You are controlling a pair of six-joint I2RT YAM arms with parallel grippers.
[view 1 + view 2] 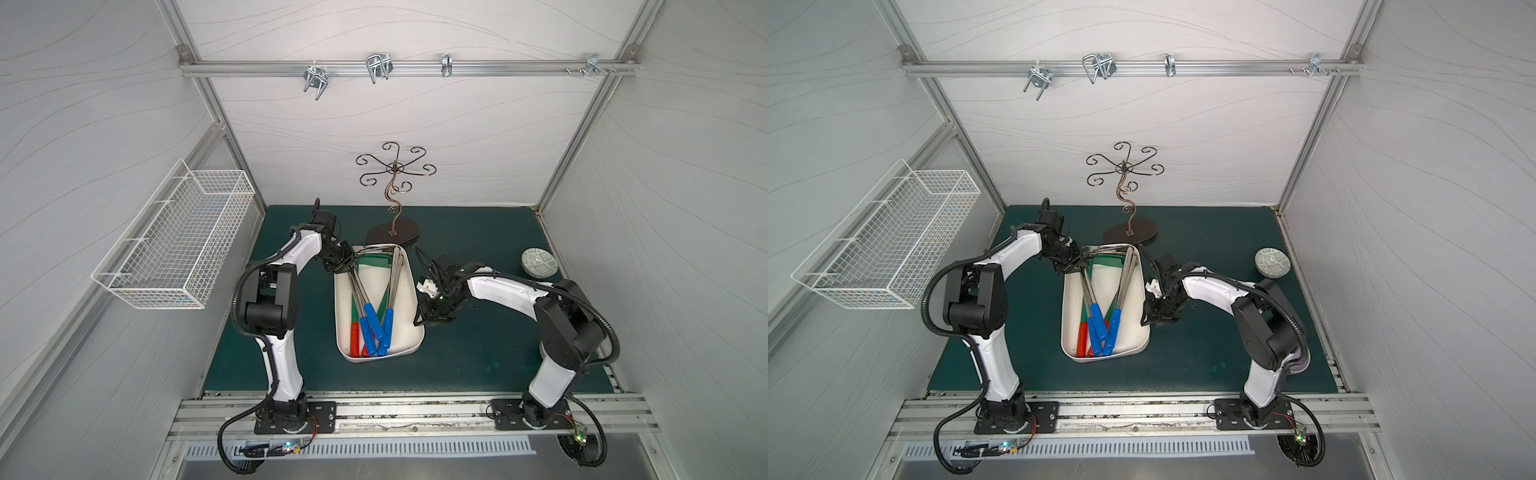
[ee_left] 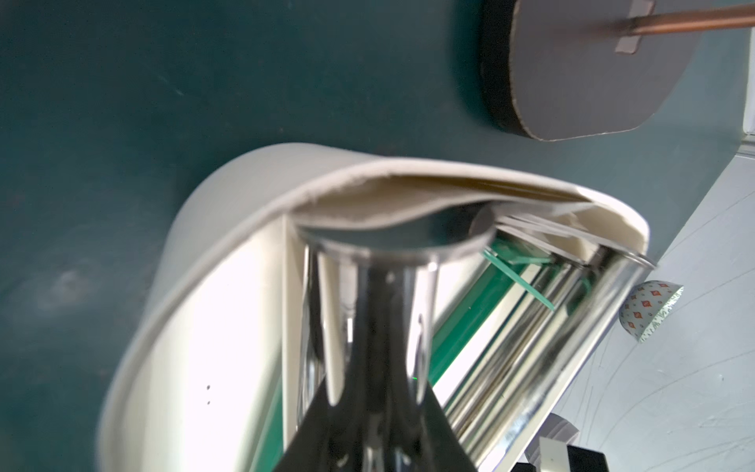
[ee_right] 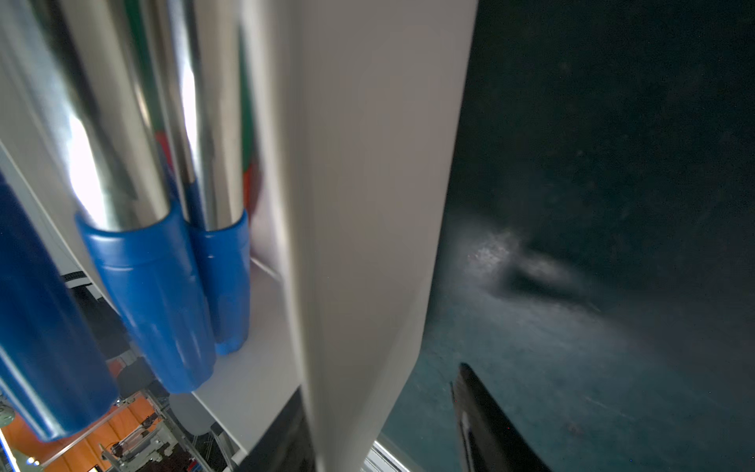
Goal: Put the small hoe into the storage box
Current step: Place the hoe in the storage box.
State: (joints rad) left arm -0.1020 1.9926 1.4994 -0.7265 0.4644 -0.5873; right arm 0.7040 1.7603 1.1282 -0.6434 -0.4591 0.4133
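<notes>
The robot's left gripper should go down slightly into the box's far corner (image 1: 357, 249) (image 2: 267, 251) and let go of the hoe's steel stem there, because the hoe's head is already inside the box's far side.
The storage box (image 1: 405, 330) (image 1: 1133, 332) is a cream tray in the middle of the green mat, and it holds several hoes with chrome or green shafts and blue or red handles. At the box's far left corner my left gripper (image 1: 347, 268) (image 2: 376, 429) is shut on the chrome shaft of a small hoe (image 2: 367, 306). That hoe's head sits against the box's far wall (image 2: 228, 212). My right gripper (image 1: 419, 322) (image 3: 380, 380) stands open astride the box's right wall (image 3: 367, 204). One finger is inside against the wall, and the outer finger (image 3: 482, 417) is apart from it.
A white wire basket (image 1: 174, 245) hangs on the left wall. A brown hook stand (image 1: 392, 235) rises just behind the box. A round patterned tin (image 1: 539, 262) lies at the far right of the mat. Metal hooks (image 1: 378, 66) hang from the back rail.
</notes>
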